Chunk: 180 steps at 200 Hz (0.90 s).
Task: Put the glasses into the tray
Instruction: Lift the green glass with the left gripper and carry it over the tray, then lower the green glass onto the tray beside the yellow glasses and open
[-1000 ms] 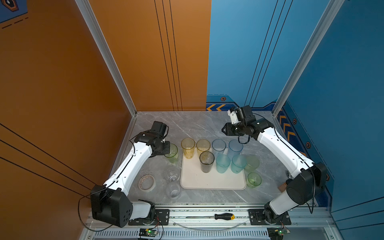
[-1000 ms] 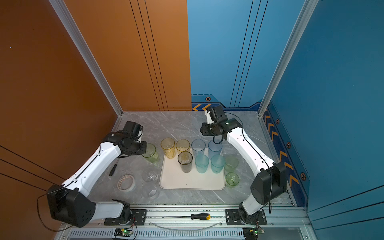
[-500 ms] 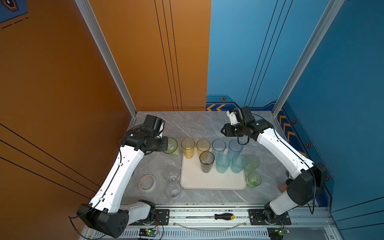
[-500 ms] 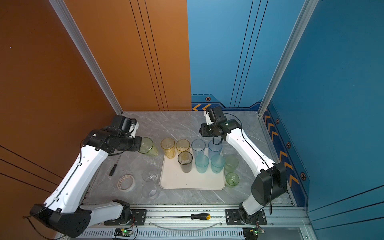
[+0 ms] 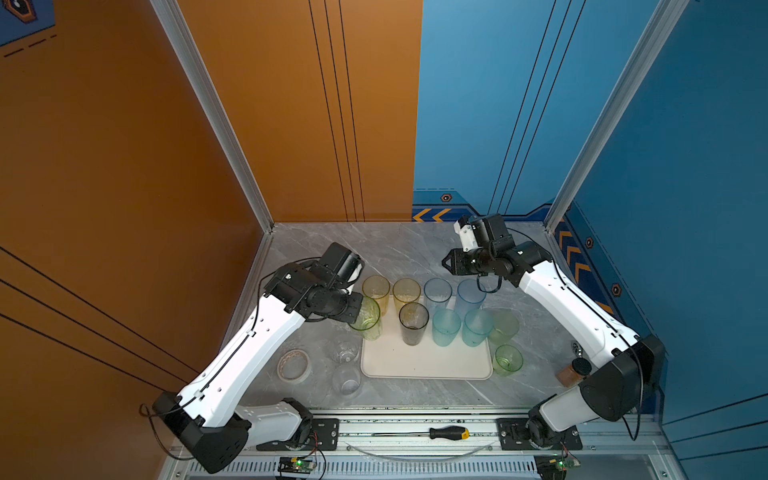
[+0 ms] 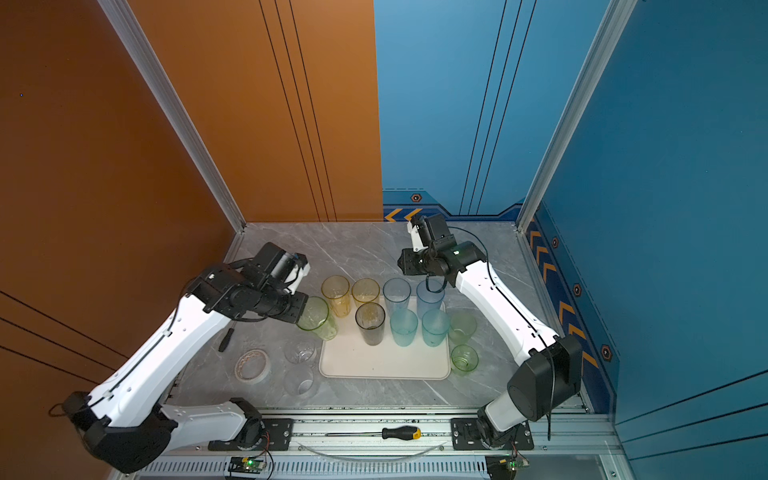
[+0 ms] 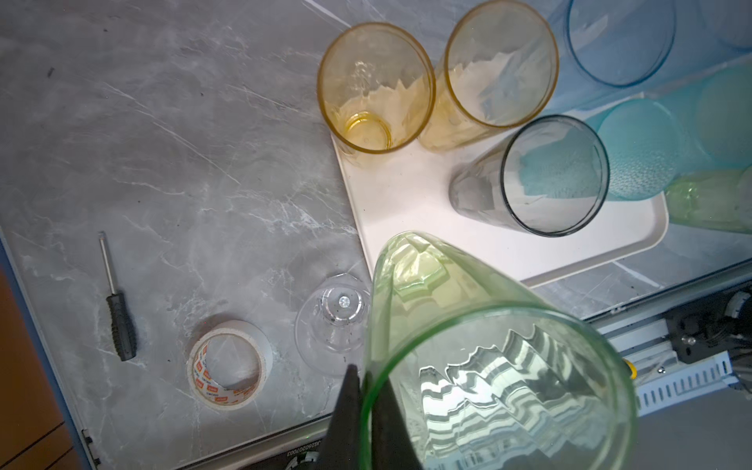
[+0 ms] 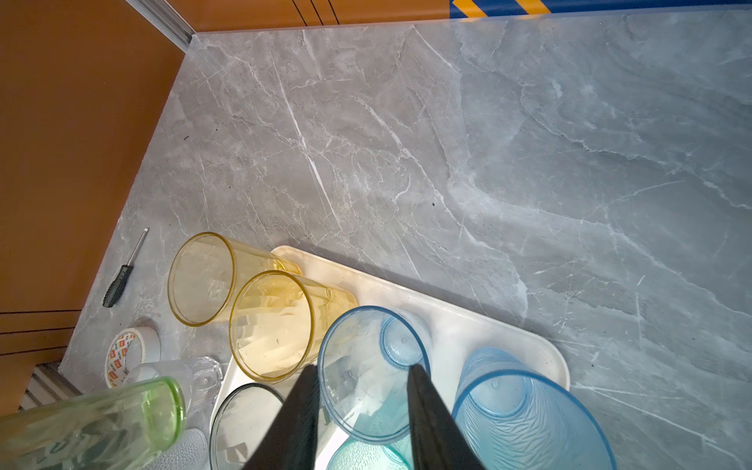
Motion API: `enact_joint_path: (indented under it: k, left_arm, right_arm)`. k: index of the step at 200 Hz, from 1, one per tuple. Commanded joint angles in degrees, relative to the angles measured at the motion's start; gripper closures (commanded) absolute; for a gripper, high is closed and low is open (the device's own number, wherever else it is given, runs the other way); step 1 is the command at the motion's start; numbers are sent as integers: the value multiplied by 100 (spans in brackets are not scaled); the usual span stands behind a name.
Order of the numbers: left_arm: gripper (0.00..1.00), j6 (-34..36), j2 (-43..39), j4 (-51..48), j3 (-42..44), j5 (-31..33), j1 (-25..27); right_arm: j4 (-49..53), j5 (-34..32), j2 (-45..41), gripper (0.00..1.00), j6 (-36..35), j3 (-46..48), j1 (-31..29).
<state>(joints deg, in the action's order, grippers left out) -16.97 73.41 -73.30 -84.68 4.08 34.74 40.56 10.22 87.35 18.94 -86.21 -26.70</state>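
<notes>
I should next move my left gripper toward the smoky grey glass (image 5: pixel 413 322), lower the green glass and let go of its rim, because the bare tray spot beside the grey glass is below.
My left gripper (image 7: pixel 364 372) is shut on the rim of a green glass (image 7: pixel 488 346), one finger inside and one outside. In both top views this green glass (image 5: pixel 365 318) (image 6: pixel 318 318) hangs over the left edge of the cream tray (image 5: pixel 424 368) (image 6: pixel 382 368). Yellow glasses (image 5: pixel 376 291), a smoky grey glass (image 5: pixel 413 322), blue glasses (image 5: pixel 437 291) and teal glasses (image 5: pixel 446 328) stand in the tray's far half. My right gripper (image 8: pixel 362 372) (image 5: pixel 451 264) hovers open above a blue glass (image 8: pixel 366 366), holding nothing.
Two short clear glasses (image 5: pixel 345 351) stand on the table left of the tray, beside a tape roll (image 5: pixel 294 365). A short green glass (image 5: pixel 507 359) and a pale green one (image 5: pixel 503 326) stand at the tray's right edge. A brown jar (image 5: pixel 573 372) and a small screwdriver (image 7: pixel 118 317) lie near the side walls.
The left arm has carried the green glass to the right and nearer, from beside the tray to over its left edge. The right arm's elbow has shifted a little to the right and nearer, its gripper staying almost in place.
</notes>
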Motion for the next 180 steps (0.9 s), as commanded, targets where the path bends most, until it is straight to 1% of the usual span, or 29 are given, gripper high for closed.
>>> enact_joint_path:
  k: [1, 18, 67, 127, 180]
  left_arm:
    - [97, -183, 185, 327, 212, 106, 164]
    - [97, -152, 312, 613, 312, 86, 173]
    - [97, 66, 806, 766, 359, 250, 173]
    - [97, 149, 978, 1349, 731, 209, 61]
    - [97, 212, 1222, 1584, 857, 120, -28]
  right_arm:
    - [145, -183, -181, 65, 13, 104, -37]
    - [140, -207, -224, 65, 18, 147, -33]
    - [172, -248, -307, 65, -4, 193, 42]
    - [216, -248, -230, 65, -13, 133, 86]
    - [259, -240, -122, 65, -31, 48, 95]
